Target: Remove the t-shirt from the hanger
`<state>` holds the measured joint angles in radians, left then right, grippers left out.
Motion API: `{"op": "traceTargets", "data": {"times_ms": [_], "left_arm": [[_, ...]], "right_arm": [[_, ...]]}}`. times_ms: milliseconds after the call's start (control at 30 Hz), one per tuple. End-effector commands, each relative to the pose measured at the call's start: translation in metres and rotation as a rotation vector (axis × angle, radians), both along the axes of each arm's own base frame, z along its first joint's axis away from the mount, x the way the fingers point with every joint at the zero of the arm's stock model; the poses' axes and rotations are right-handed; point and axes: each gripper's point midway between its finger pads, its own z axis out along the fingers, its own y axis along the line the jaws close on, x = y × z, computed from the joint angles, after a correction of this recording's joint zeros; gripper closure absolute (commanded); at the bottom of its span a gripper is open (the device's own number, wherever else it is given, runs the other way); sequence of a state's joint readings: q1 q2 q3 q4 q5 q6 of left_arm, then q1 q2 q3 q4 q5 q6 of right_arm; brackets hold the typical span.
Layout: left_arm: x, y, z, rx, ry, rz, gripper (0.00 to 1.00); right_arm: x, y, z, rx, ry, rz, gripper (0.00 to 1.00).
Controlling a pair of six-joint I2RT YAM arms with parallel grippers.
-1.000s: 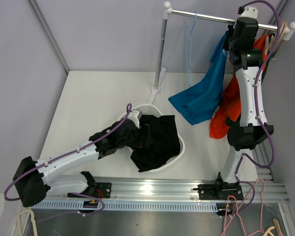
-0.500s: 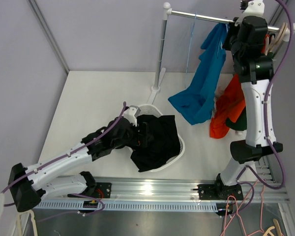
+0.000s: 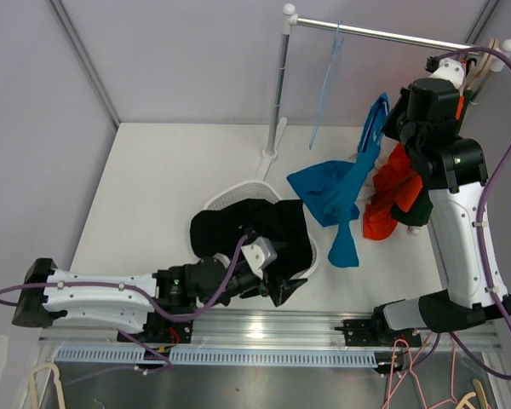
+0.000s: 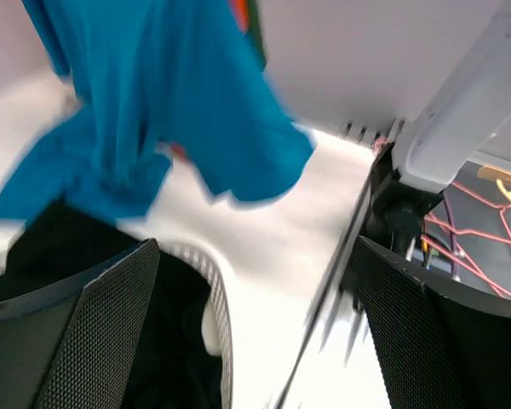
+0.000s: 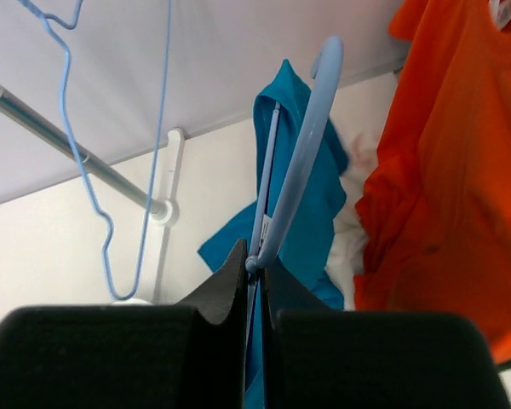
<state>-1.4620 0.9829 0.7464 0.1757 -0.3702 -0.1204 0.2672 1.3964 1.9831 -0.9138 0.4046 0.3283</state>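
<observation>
My left gripper should move outward and to the right in the top view onto the shirt's lower edge, because that edge hangs loose beside the basket's rim.
The blue t-shirt (image 3: 336, 194) hangs on a light blue hanger (image 5: 307, 145) that my right gripper (image 5: 255, 260) is shut on at the neck, just under the hook. In the top view the right gripper (image 3: 390, 121) holds it below and in front of the rail (image 3: 383, 34), and the shirt's hem trails onto the table. In the left wrist view the shirt (image 4: 170, 102) hangs ahead. My left gripper (image 3: 283, 286) is open and empty at the near right side of the white basket (image 3: 313, 256); its mesh fingers (image 4: 94, 341) stand wide apart.
A black garment (image 3: 247, 230) fills the basket and drapes over its rim. An empty blue wire hanger (image 3: 328, 77) hangs on the rail. An orange shirt (image 3: 390, 192) hangs at the right. The rack's post (image 3: 279, 94) stands behind the basket. The aluminium base rail (image 3: 264, 328) runs along the near edge.
My right arm has lifted the hanger with the blue shirt off the rail and brought it forward. My left arm has pulled back to the basket's near right side.
</observation>
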Motion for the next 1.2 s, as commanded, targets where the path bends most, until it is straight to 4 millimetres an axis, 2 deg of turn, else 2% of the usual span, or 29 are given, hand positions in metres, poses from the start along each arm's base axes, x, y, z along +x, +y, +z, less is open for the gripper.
{"op": "traceTargets", "data": {"times_ms": [0,33,100,133,200,233,267,333,367,433,467,533,567,600,700,733,800,833,867,900,933,967,1000,1033,1067,1100,1133,1167], "left_arm": [[-0.007,-0.007,0.052,-0.227,-0.223,0.001,0.01],[-0.011,-0.016,0.045,-0.222,-0.238,-0.026,0.01],[-0.011,-0.026,0.044,-0.228,-0.243,-0.026,0.00],[-0.011,-0.037,0.032,-0.194,-0.248,-0.037,0.00],[-0.011,-0.047,0.029,-0.205,-0.252,-0.038,0.00],[-0.010,-0.050,0.037,-0.249,-0.265,-0.029,0.01],[-0.005,-0.061,0.029,-0.234,-0.266,-0.003,0.01],[0.006,-0.072,0.024,-0.216,-0.272,0.056,0.01],[0.018,-0.085,0.025,-0.200,-0.268,0.116,0.00],[0.032,-0.091,0.020,-0.173,-0.279,0.174,0.01],[0.036,-0.095,0.035,-0.210,-0.280,0.200,0.01],[0.040,-0.102,0.033,-0.196,-0.303,0.216,0.01],[0.041,-0.108,0.053,-0.229,-0.311,0.223,0.00],[0.045,-0.111,0.050,-0.209,-0.318,0.244,0.02],[0.052,-0.110,0.057,-0.195,-0.341,0.295,0.38],[0.053,-0.108,0.060,-0.196,-0.352,0.305,0.67],[0.056,-0.102,0.063,-0.200,-0.356,0.332,0.98],[0.056,-0.098,0.067,-0.197,-0.363,0.337,0.99],[0.053,-0.095,0.062,-0.182,-0.371,0.325,0.99],[0.048,-0.091,0.070,-0.227,-0.381,0.314,0.99],[0.031,-0.091,0.078,-0.258,-0.419,0.259,0.99],[0.023,-0.083,0.067,-0.250,-0.443,0.236,0.99],[0.014,-0.079,0.072,-0.275,-0.465,0.228,1.00],[-0.001,-0.072,0.079,-0.305,-0.507,0.225,1.00],[-0.009,-0.068,0.076,-0.308,-0.530,0.215,0.99],[-0.019,-0.063,0.079,-0.325,-0.551,0.207,0.99],[-0.037,-0.054,0.092,-0.385,-0.583,0.197,0.99],[-0.047,-0.049,0.082,-0.380,-0.604,0.172,0.99]], "right_arm": [[-0.023,-0.001,0.026,0.135,-0.096,-0.047,1.00],[-0.026,0.000,0.027,0.151,-0.096,-0.047,1.00],[-0.034,0.004,0.028,0.163,-0.097,-0.025,1.00],[-0.036,0.007,0.027,0.167,-0.095,-0.015,1.00],[-0.041,0.009,0.029,0.171,-0.104,0.003,1.00],[-0.043,0.009,0.029,0.171,-0.104,0.004,1.00],[-0.044,0.008,0.030,0.172,-0.102,0.004,1.00],[-0.050,0.009,0.030,0.180,-0.098,0.012,1.00],[-0.051,0.010,0.029,0.181,-0.095,0.016,1.00],[-0.056,0.011,0.030,0.189,-0.097,0.025,1.00],[-0.057,0.011,0.030,0.186,-0.096,0.024,1.00],[-0.059,0.010,0.029,0.176,-0.087,0.024,1.00],[-0.060,0.009,0.029,0.177,-0.087,0.017,1.00],[-0.061,0.009,0.028,0.182,-0.086,0.019,1.00],[-0.062,0.013,0.025,0.188,-0.072,0.032,1.00],[-0.062,0.013,0.024,0.189,-0.068,0.033,1.00],[-0.061,0.013,0.019,0.184,-0.045,0.029,1.00],[-0.061,0.012,0.019,0.181,-0.039,0.022,1.00],[-0.055,0.011,0.013,0.174,-0.015,0.008,1.00],[-0.054,0.010,0.006,0.165,0.019,-0.002,1.00],[-0.051,0.012,0.003,0.171,0.038,0.010,1.00],[-0.049,0.006,0.010,0.182,0.030,-0.002,1.00],[-0.042,0.006,0.003,0.179,0.060,-0.006,1.00],[-0.040,0.006,0.004,0.184,0.062,-0.003,1.00],[-0.040,0.003,0.013,0.194,0.044,-0.003,1.00],[-0.033,-0.004,0.011,0.196,0.052,-0.028,1.00],[-0.030,-0.008,0.013,0.200,0.051,-0.032,1.00],[-0.031,-0.007,0.022,0.219,0.043,-0.007,1.00]]}}
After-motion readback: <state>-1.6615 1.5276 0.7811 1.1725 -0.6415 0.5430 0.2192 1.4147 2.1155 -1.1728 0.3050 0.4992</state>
